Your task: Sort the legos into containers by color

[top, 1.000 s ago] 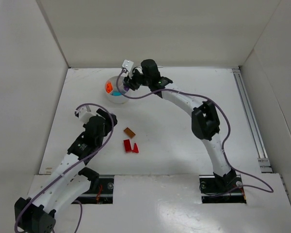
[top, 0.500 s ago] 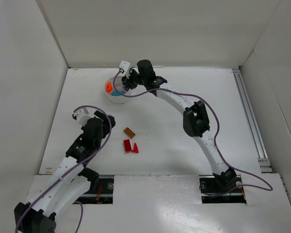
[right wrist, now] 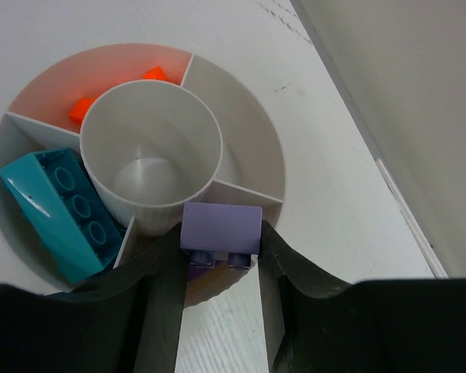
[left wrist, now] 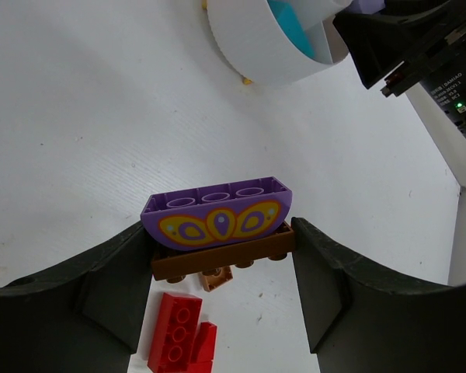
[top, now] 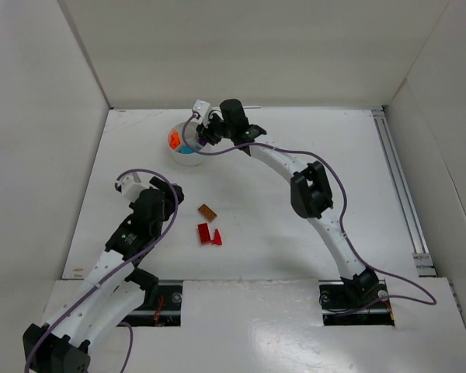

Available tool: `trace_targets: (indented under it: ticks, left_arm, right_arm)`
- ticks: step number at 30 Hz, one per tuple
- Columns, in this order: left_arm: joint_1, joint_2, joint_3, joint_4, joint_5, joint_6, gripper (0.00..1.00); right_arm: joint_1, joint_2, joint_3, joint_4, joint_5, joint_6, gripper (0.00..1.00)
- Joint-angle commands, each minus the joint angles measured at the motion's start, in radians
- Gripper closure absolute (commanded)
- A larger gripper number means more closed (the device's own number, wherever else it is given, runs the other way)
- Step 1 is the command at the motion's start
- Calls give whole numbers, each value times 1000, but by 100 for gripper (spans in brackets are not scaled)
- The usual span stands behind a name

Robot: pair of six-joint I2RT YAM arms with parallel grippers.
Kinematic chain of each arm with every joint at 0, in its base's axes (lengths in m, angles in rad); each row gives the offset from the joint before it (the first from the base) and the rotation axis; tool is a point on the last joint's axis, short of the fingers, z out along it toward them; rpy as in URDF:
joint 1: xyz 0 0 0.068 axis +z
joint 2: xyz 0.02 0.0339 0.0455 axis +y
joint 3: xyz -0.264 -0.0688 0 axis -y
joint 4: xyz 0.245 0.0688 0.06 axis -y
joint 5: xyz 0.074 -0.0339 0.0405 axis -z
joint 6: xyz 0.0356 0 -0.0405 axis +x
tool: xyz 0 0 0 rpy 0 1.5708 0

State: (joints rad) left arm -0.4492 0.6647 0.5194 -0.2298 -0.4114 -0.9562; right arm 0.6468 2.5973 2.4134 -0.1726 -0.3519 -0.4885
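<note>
My left gripper should next tilt up over the tabletop (top: 194, 174) (left wrist: 247, 110) beside the dish and release the stacked purple and brown legos to my right gripper.
My left gripper (left wrist: 221, 268) is shut on a purple curved lego (left wrist: 216, 216) stacked on a brown plate (left wrist: 227, 259), held above the table. Under it lie a small brown-orange lego (left wrist: 216, 278) and two red legos (left wrist: 174, 329). In the top view the left gripper (top: 168, 200) is left of those pieces (top: 207, 210). My right gripper (right wrist: 221, 250) is shut on a light purple brick (right wrist: 221, 226) over the near rim of the white dish (right wrist: 248, 116). The dish holds a teal brick (right wrist: 62, 206) and orange pieces (right wrist: 81, 106). Its central well is empty.
The dish (top: 188, 156) stands at the back left of the table, with the right gripper (top: 204, 138) at its right side. White walls enclose the table on three sides. A metal rail (top: 396, 179) runs along the right edge.
The right arm has shifted a little left, closer over the dish, with the purple brick still held. The left arm has barely moved.
</note>
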Motion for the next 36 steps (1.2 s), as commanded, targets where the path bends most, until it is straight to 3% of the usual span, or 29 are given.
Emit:
trace_targets:
  ticks: [1, 5, 9, 17, 22, 23, 27, 31, 32, 36]
  left_arm:
    - [7, -7, 10, 17, -27, -7, 47]
    - [7, -7, 19, 17, -27, -7, 47]
    - [7, -7, 19, 7, -17, -7, 47]
    - [7, -51, 28, 52, 68, 48, 48]
    - [7, -92, 48, 116, 180, 100, 48]
    - [7, -93, 48, 128, 189, 100, 48]
    - [7, -103, 48, 173, 200, 111, 48]
    - [7, -94, 22, 283, 244, 53, 48]
    - [7, -83, -5, 361, 258, 33, 48]
    - [7, -74, -67, 564, 333, -18, 48]
  right_arm:
    - [-6, 4, 52, 48, -36, 34, 57]
    - [-6, -6, 42, 48, -55, 34, 37]
    - [-6, -38, 21, 48, -44, 34, 27]
    - [-6, -228, -121, 58, -55, 34, 20]
    - [-6, -475, -419, 158, -33, 34, 17]
    - [-6, -568, -533, 185, -24, 34, 16]
    - [4, -735, -733, 246, 1, 65, 16]
    - [16, -983, -1035, 407, 1, 287, 16]
    - [36, -1020, -1157, 453, 22, 353, 16]
    - [141, -1112, -1367, 700, 125, 565, 15]
